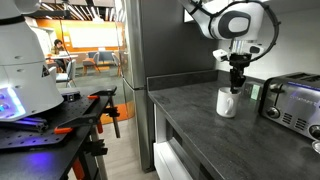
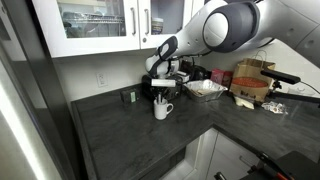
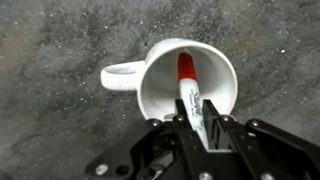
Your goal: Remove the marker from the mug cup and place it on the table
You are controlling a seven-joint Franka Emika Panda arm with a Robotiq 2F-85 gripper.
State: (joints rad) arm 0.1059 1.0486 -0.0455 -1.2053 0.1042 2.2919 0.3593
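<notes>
My gripper moves up, then aside and down next to release the marker (image 3: 187, 80) on the bare tabletop beside the mug, as the mug's side surrounds the marker's red end.
The white mug cup (image 3: 190, 75) stands on the dark grey table (image 3: 60, 40), its handle pointing left in the wrist view. The marker (image 3: 187, 80) rests inside it, red end down in the mug and pale printed barrel coming up toward the camera. My gripper (image 3: 200, 118) is directly above the mug, its two black fingers shut on the marker's pale upper part. In both exterior views the gripper (image 1: 236, 78) (image 2: 162, 93) hangs straight down over the mug (image 1: 228, 103) (image 2: 162, 110); the marker is too small to make out there.
A shiny steel toaster (image 1: 292, 100) stands on the table (image 1: 200, 125) close beside the mug. A brown paper bag (image 2: 255, 82) and a silver foil tray (image 2: 205, 89) sit further along the table. A black workbench with orange clamps (image 1: 60, 125) stands across the aisle. White cabinets (image 2: 110, 25) hang above.
</notes>
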